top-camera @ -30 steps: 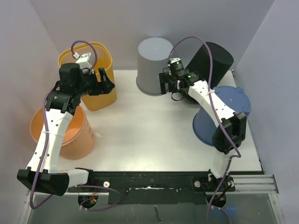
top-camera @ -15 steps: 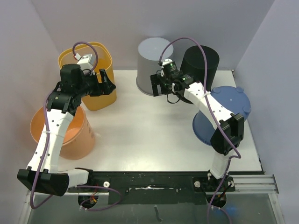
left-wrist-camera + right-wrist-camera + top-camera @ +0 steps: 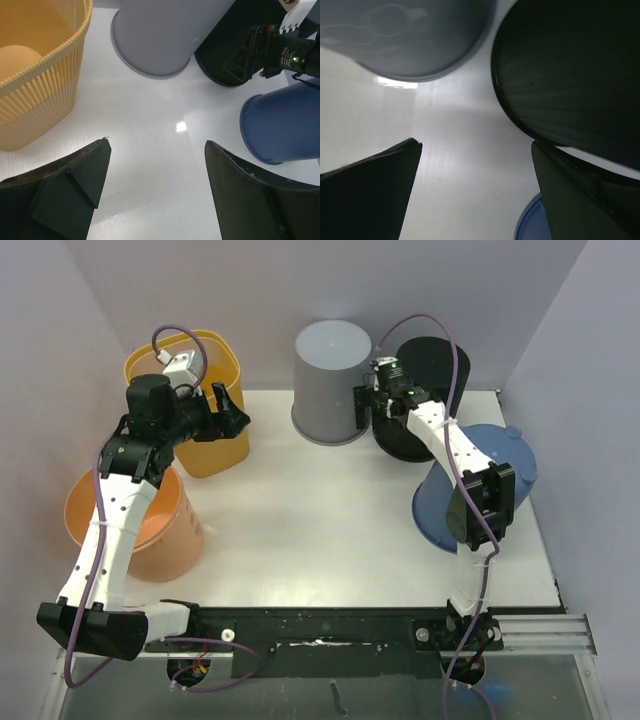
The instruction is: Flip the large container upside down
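The left gripper rises outward next, then lowers its open fingers astride the yellow bin's rim [image 3: 238,371] [image 3: 84,29] facing the grey bin, as that rim stands outward of it.
The black ribbed container [image 3: 432,375] stands mouth-down at the back right of the white table [image 3: 320,520]; in the right wrist view its dark wall [image 3: 570,65] fills the upper right. My right gripper [image 3: 365,408] hangs open between it and the grey bin, its right finger close beside the black rim, nothing between the fingers [image 3: 476,145]. Beside the yellow ribbed bin [image 3: 190,370] at the back left, my left gripper [image 3: 230,412] is open and empty, above bare table [image 3: 157,142].
A grey bin [image 3: 330,380] stands mouth-down at the back centre. A blue bucket [image 3: 480,485] sits mouth-down on the right. An orange bucket [image 3: 150,525] stands upright at the left edge, under my left arm. The yellow bin [image 3: 35,75] is upright, mouth up.
The black container has gone from leaning back to the right to standing mouth-down. My right gripper swung left, then back beside it. The left arm has barely moved.
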Controlling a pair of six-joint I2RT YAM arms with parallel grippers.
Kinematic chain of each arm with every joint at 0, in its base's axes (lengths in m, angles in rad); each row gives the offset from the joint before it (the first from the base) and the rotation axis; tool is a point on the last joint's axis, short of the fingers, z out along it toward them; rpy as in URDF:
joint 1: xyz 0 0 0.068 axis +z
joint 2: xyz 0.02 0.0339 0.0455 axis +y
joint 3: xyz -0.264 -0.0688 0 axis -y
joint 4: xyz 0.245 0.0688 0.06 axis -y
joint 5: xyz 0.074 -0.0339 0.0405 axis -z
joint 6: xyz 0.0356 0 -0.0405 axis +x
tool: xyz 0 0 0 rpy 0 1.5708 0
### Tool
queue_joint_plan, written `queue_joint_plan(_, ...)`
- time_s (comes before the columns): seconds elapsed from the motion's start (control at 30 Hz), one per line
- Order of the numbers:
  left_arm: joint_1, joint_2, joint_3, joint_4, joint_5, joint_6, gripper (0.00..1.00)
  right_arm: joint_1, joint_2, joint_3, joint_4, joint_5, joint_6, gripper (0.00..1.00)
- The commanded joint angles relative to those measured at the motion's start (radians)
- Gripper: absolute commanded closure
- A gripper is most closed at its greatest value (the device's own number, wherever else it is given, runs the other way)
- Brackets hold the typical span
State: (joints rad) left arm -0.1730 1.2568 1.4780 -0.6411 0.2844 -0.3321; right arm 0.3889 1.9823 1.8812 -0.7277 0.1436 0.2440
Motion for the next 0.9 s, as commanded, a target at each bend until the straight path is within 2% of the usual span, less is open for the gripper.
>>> queue_joint_plan(0.0,0.006,0.012,0.061,0.098,-0.045,-0.026,0.24,-0.092,0.037,0.043,0.06,0.086,-0.032,0.02)
queue_joint_plan(0.13,0.006,0.055,0.102,0.097,-0.06,-0.008,0.24,-0.12,0.048,0.053,0.041,0.125,-0.026,0.02)
queue_joint_plan(0.23,0.007,0.086,0.124,0.106,-0.071,-0.005,0.24,-0.1,0.008,0.03,0.041,0.094,-0.026,0.02)
queue_joint_plan(0.47,0.001,0.179,0.202,0.172,-0.194,0.026,0.24,0.065,-0.086,0.023,0.024,0.083,-0.062,0.02)
queue_joint_plan(0.6,0.0,0.268,0.316,0.13,-0.249,0.081,0.24,0.12,-0.151,-0.02,0.02,0.062,-0.029,0.03)
queue_joint_plan(0.87,0.006,0.447,0.523,0.108,-0.323,0.157,0.23,0.115,-0.257,-0.177,0.106,0.019,0.078,0.02)
